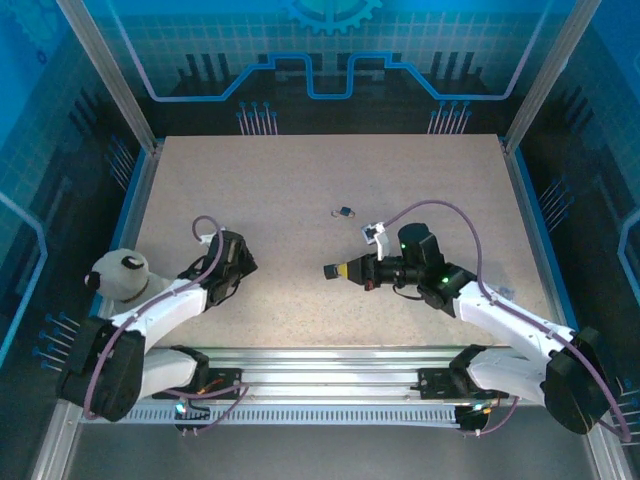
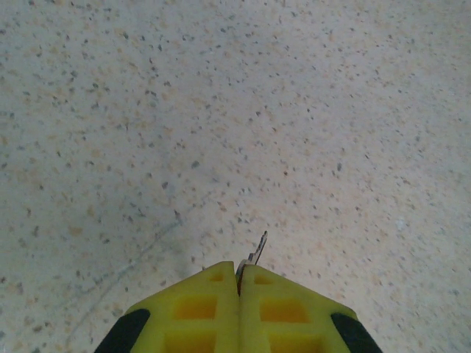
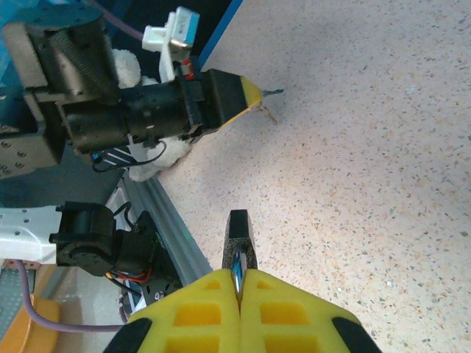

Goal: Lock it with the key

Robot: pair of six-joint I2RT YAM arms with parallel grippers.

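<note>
The robot is going to lower its left gripper next and let go of the thin metal key (image 2: 259,247) on the bare speckled tabletop, since that open spot is just below the yellow fingers.
My left gripper (image 2: 240,269) is shut on a thin metal key (image 2: 259,247); the blade sticks out past the yellow fingertips, just above the speckled table. In the top view that gripper (image 1: 246,262) is left of centre. My right gripper (image 3: 239,276) is shut on the shackle of a small black padlock (image 3: 238,229), whose body juts forward from the pads. From above, the right gripper (image 1: 340,271) holds the padlock (image 1: 329,271) pointing left, a gap apart from the left gripper. The right wrist view shows the left gripper (image 3: 254,97) with the key tip (image 3: 274,92) pointing down at the table.
A small dark item with a metal ring (image 1: 345,211) lies on the table behind the right gripper. A white plush toy (image 1: 120,276) sits by the left arm. An aluminium rail (image 1: 330,360) runs along the near edge, and glass walls surround the table.
</note>
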